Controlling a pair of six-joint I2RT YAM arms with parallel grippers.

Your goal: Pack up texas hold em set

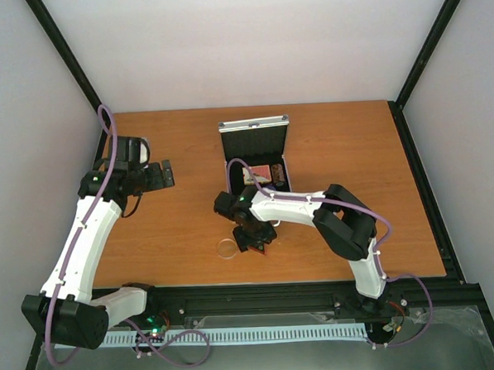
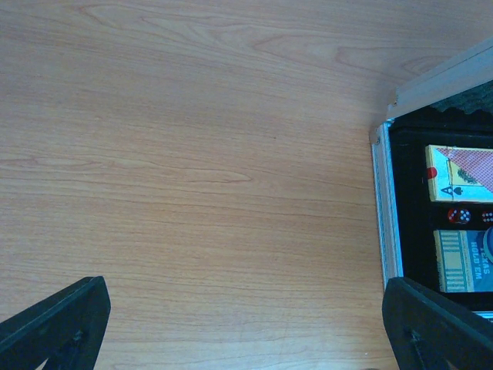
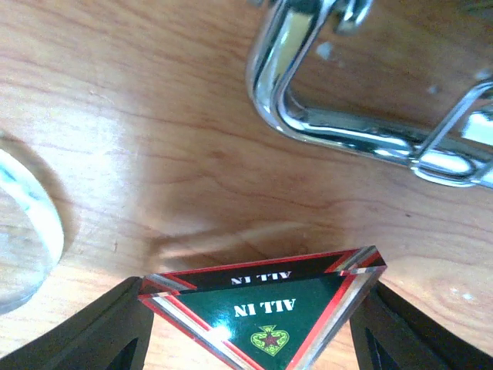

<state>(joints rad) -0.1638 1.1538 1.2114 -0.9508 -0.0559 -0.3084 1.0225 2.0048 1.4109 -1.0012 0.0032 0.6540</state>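
Note:
The case stands open, so next I will lift my right gripper outward past the chrome handle [image 3: 347, 131]. Then I will lower the ALL IN triangle onto the blue-yellow deck [image 2: 462, 262].
The silver case [image 1: 256, 164] lies open at the table's middle with its lid [image 1: 254, 125] upright. In the left wrist view its black lining holds a pink card deck [image 2: 462, 176], red dice [image 2: 459, 216] and a blue-yellow deck [image 2: 462, 262]. In front of the case my right gripper [image 1: 254, 238] points down, and its fingers press two corners of the green "ALL IN" triangle [image 3: 262, 308]. The case's chrome handle [image 3: 347, 131] lies just beyond it. A clear disc [image 1: 227, 249] rests to the triangle's left. My left gripper [image 1: 159, 175] hangs open over bare wood, left of the case.
The table's near edge and a black rail [image 1: 261, 296] run just in front of the right gripper. Grey walls close the table in on three sides. The case's aluminium rim [image 2: 383, 216] stands well to the right of my left gripper.

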